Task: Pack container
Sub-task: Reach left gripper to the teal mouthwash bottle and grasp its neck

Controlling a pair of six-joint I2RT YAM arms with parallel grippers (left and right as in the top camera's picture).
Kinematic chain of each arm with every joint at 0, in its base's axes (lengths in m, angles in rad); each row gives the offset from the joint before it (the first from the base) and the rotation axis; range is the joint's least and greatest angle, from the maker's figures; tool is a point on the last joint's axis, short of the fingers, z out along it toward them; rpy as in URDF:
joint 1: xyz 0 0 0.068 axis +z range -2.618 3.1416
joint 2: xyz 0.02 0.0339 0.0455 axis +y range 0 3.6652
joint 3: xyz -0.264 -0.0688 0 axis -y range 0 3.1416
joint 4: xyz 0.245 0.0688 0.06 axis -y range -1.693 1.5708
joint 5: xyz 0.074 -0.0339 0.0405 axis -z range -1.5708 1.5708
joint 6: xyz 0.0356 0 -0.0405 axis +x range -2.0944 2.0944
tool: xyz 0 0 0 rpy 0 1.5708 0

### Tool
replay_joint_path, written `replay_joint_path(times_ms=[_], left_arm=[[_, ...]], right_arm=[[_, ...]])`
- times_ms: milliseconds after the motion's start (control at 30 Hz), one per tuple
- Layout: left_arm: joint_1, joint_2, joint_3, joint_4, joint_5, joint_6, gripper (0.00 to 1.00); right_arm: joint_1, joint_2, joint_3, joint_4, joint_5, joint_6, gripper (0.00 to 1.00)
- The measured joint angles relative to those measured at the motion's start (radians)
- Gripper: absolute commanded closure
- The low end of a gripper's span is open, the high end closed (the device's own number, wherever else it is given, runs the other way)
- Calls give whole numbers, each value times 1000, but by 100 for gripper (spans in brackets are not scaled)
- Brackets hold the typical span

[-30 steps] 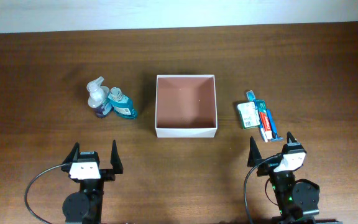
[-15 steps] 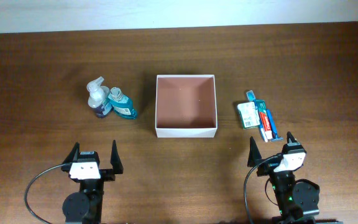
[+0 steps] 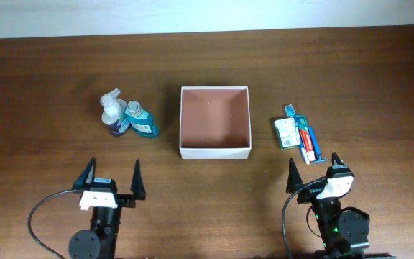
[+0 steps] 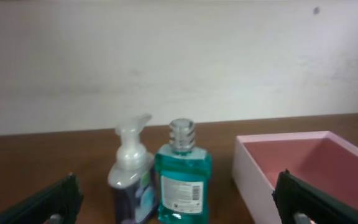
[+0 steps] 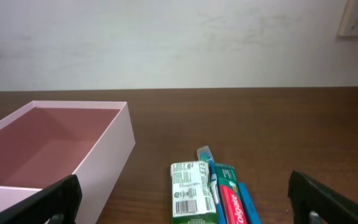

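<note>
The teal bottle stands outward of my left gripper's open fingers, so I should raise that gripper outward, tilt it down over the teal bottle's cap [image 3: 134, 107] [image 4: 182, 134] and lower it.
The container [image 3: 215, 152], a square white-walled box with a brownish-pink inside, stands open and empty mid-table. Left of it stand a white-topped pump bottle [image 3: 113, 115] and a teal bottle [image 3: 141, 122], touching. Right of it lie a green box [image 3: 286, 132], a toothpaste tube [image 3: 307, 139] and a blue toothbrush [image 3: 315, 151], side by side. My left gripper [image 3: 115, 164] is open near the front edge, facing the bottles [image 4: 180, 180] from a distance. My right gripper [image 3: 313, 162] is open just short of the toothpaste [image 5: 232, 199] and the green box [image 5: 192, 190]. Neither holds anything.
The dark wooden table runs back to a pale wall [image 4: 179, 62]. The container's left wall [image 4: 253, 180] shows at the right of the left wrist view, and its right wall [image 5: 114, 162] at the left of the right wrist view. Black cables loop beside both grippers.
The left gripper has shifted slightly forward and to the right over the last half second. The right arm and all objects have stayed put.
</note>
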Motion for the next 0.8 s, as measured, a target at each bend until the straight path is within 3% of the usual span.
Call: replay_joint_path(times_ms=[167,533,667,800], left_arm=[[0,158,221,-134,24,0,1],[0,987,989,-679,106,3,1],[0,1186,1128,-767,153,3,1],[0,1273,1151,-773,190,3,1]], right_arm=[[0,0,0,0,0,0,1],[0,1,0,0,0,1,1],[0,1,0,0,0,0,1],[0,1,0,0,0,1,1]])
